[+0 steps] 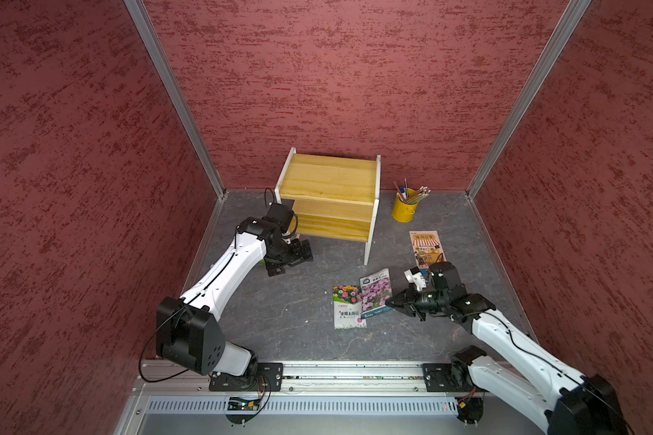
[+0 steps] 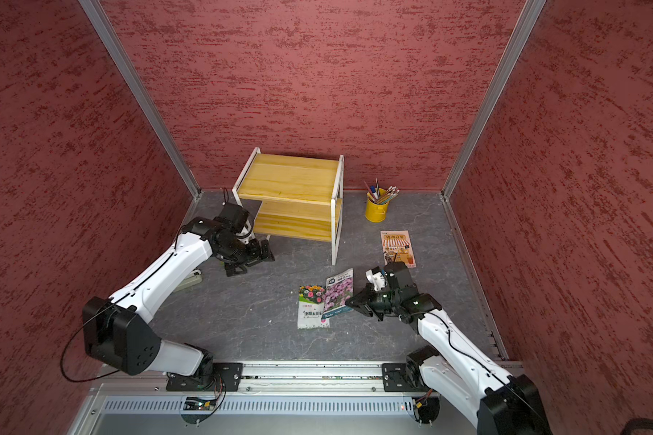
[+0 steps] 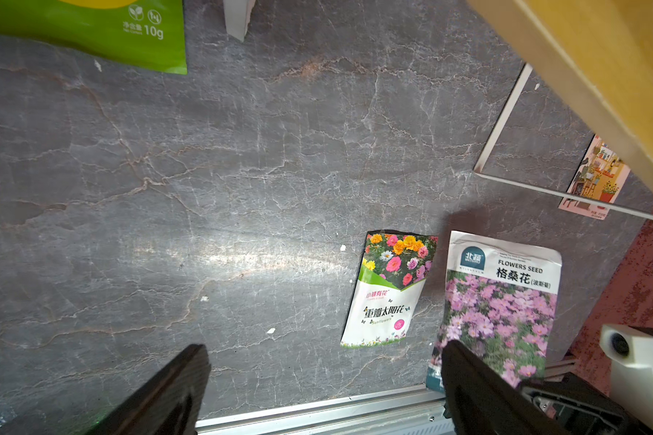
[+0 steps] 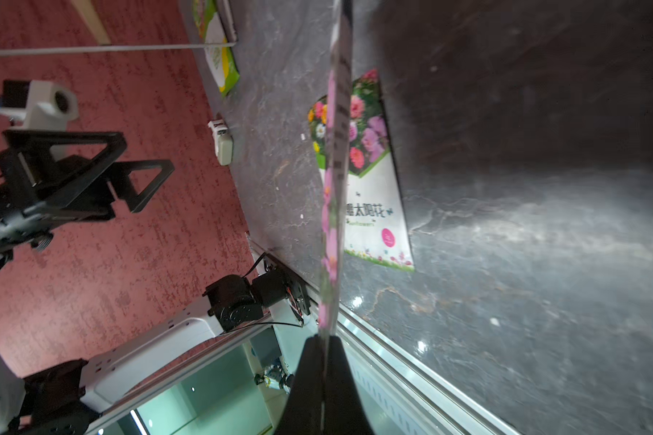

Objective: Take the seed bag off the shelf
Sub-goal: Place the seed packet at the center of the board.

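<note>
My right gripper moves away from the mixed-flower bag and down onto the bare tabletop beside it next and releases there, since the held bag overlaps that one.
The shelf (image 1: pixel 328 180) (image 2: pixel 291 180) stands at the back of the grey table, and both yellowish boards show bare in both top views. A seed bag printed with purple flowers (image 1: pixel 376 292) (image 2: pixel 338 292) (image 3: pixel 502 312) is off the shelf, front right of it. My right gripper (image 1: pixel 387 301) (image 2: pixel 349 301) (image 4: pixel 323 339) is shut on that bag's lower edge, and the right wrist view shows the bag (image 4: pixel 332 188) edge-on. It overlaps a second bag lying flat. My left gripper (image 1: pixel 293 260) (image 2: pixel 253 260) (image 3: pixel 327 348) is open and empty by the shelf's front left leg.
A seed bag with mixed flowers (image 1: pixel 347 309) (image 3: pixel 389 290) (image 4: pixel 374 180) lies flat on the table. A green bag (image 3: pixel 91 34) (image 4: pixel 219 56) lies by the shelf's left side. A yellow pencil cup (image 1: pixel 404 211) and a picture card (image 1: pixel 426 248) sit on the right. Red walls enclose the table.
</note>
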You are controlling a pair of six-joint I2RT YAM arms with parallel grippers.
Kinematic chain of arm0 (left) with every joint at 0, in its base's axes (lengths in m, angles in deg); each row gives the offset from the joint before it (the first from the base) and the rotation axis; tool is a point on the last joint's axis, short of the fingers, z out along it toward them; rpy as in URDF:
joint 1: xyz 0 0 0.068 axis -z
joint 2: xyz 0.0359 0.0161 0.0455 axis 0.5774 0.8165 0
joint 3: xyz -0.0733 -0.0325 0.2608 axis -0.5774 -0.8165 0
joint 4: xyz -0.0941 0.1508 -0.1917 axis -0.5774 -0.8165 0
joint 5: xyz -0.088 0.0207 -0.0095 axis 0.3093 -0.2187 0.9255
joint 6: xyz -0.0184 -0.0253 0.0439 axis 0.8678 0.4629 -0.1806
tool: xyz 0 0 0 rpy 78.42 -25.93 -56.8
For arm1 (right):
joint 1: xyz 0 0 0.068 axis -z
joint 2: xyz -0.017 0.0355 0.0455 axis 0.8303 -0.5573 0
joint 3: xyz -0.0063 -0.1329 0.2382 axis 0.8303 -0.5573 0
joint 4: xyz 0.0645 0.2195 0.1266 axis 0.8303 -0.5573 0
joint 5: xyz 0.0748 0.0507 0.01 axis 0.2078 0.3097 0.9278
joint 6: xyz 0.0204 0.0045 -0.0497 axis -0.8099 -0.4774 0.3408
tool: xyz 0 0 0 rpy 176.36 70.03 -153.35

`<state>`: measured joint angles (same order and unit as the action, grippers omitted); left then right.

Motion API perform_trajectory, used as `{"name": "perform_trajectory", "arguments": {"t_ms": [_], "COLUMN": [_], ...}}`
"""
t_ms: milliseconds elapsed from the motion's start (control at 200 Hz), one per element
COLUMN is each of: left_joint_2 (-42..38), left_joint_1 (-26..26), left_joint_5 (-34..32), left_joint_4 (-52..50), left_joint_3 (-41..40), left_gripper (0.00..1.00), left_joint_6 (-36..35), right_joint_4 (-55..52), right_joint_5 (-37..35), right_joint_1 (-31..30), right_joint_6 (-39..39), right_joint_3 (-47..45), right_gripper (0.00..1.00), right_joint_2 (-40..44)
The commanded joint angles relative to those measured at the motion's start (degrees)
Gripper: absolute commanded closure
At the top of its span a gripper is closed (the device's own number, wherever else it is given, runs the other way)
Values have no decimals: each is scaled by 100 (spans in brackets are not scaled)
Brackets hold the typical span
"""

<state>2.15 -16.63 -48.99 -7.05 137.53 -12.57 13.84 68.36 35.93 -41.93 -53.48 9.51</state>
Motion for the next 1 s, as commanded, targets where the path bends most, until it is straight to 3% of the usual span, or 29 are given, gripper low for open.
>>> {"name": "perform_trajectory", "arguments": {"t_ms": [0,145,306,476,551,651,802,842,997], "left_joint_2": [-194,-243,-362,-374,-368,-302,-140,-129,-188], "left_joint_1": [11,-99,-351,-871,-1142,-1466,-1868,-1947,-2401], "left_joint_5": [-265,-412,-569,-604,-626,-701,-791,-821,-872], "left_joint_4": [-70,-316,-549,-875,-974,-1087,-1216,-1207,-970], "left_joint_3": [-69,-20,-8,-49,-62,-7,98,116,139], "left_gripper": [0,0,0,0,0,0,0,0,0], "left_joint_6": [-42,-226,-479,-681,-795,-977,-1158,-1179,-1200], "right_joint_4": [-856,-1325,-2244,-2468,-2577,-2750,-3146,-3272,-3536], "right_joint_5": [75,164,-343,-818,-1198,-1754,-2418,-2549,-2806], "right_joint_1": [314,893,1253,1355,1359,1393,1453,1461,1517], "right_joint_6": [1169,2083,3120,3325,3238,3092,2886,2850,2810], "right_joint_3": [402,1022,1751,2015,2080,2169,2519,2656,3065], "right_gripper": [100,100,100,100,86,39,8,2,2], "right_joint_2": [-656,-1539,-2317,-2820,-3029,-3007,-2881,-2689,-2351]}}
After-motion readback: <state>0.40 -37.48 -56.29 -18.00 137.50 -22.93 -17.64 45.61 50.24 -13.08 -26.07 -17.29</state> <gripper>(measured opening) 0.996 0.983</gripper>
